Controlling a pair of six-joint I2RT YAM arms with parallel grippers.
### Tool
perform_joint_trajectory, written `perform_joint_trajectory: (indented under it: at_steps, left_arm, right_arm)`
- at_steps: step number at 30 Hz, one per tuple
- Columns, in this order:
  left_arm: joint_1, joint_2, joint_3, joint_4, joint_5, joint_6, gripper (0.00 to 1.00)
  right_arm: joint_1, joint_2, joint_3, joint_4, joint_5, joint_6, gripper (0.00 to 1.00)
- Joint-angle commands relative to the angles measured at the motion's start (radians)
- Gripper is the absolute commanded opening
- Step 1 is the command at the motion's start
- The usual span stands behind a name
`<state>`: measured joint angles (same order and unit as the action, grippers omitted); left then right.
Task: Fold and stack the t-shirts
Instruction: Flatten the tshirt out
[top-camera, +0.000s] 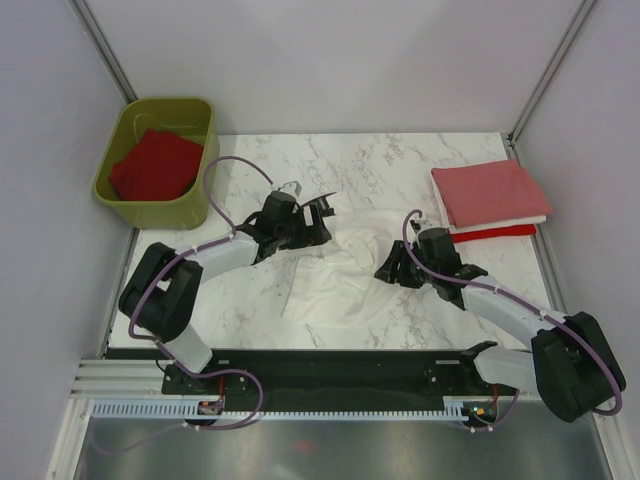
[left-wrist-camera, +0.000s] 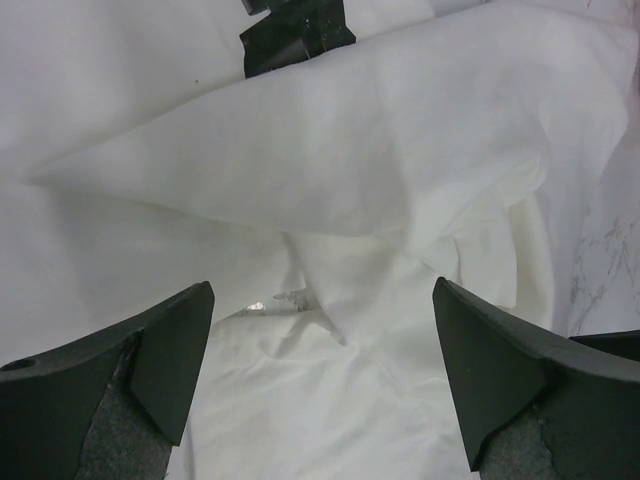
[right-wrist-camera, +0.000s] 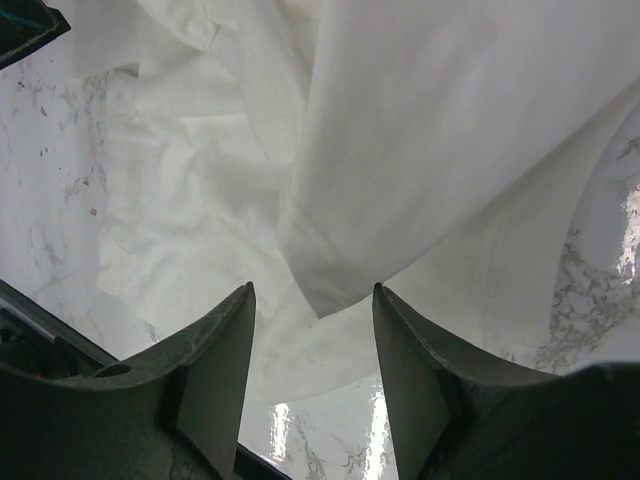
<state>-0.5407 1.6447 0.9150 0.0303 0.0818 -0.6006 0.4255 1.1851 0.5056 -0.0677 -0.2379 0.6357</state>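
Note:
I should lower my right gripper a little onto the fold's corner and close it on the cloth, as the white fold's pointed corner (right-wrist-camera: 322, 308) shows between its open fingers.
A white t-shirt (top-camera: 338, 272) lies crumpled in the middle of the marble table. My left gripper (top-camera: 322, 222) is open at its far left edge; in the left wrist view the gripper (left-wrist-camera: 320, 330) hovers over rumpled white cloth (left-wrist-camera: 330, 180) with nothing between the jaws. My right gripper (top-camera: 388, 268) is open at the shirt's right side; in the right wrist view the gripper (right-wrist-camera: 312, 300) has a hanging corner of the white shirt (right-wrist-camera: 330, 280) just ahead of its tips, not clamped. A folded salmon pink shirt (top-camera: 490, 190) tops a stack at the right. A red shirt (top-camera: 155, 165) lies in the tub.
The olive-green tub (top-camera: 198, 205) stands at the back left corner. The stack at the right also shows a white layer and a red layer (top-camera: 500, 232) under the pink one. Bare marble (top-camera: 250, 300) lies in front of the left arm. Walls enclose the table.

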Motion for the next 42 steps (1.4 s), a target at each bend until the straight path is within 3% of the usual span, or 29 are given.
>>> perform_joint_trajectory:
  at_steps: [1, 14, 18, 21, 29, 36, 42]
  left_arm:
    - [-0.002, -0.048, -0.005, 0.003, -0.005, 0.015, 0.98]
    - [-0.001, -0.052, -0.007, 0.003, -0.005, 0.015, 0.98]
    - [-0.001, -0.056, -0.005, 0.003, -0.004, 0.015, 0.98]
    - [-0.001, -0.057, -0.007, 0.003, -0.005, 0.015, 0.98]
    - [-0.008, -0.082, -0.024, 0.022, -0.001, 0.022, 0.98]
    - [-0.042, -0.152, -0.091, 0.157, 0.082, 0.067, 1.00]
    - [-0.123, -0.197, -0.111, 0.246, 0.093, 0.150, 1.00]
  right_arm:
    - [0.024, -0.027, -0.001, 0.020, 0.034, -0.001, 0.59]
    - [0.064, 0.085, 0.048, 0.045, 0.089, 0.001, 0.49]
    - [0.068, 0.091, 0.060, 0.039, 0.094, -0.013, 0.13]
    - [0.068, 0.065, 0.091, -0.010, 0.120, -0.022, 0.00]
    - [0.068, -0.028, 0.312, -0.234, 0.206, -0.083, 0.00]
    - [0.070, -0.042, 0.559, -0.415, 0.227, -0.133, 0.00]
    - [0.070, -0.090, 0.501, -0.448, 0.258, -0.137, 0.00]
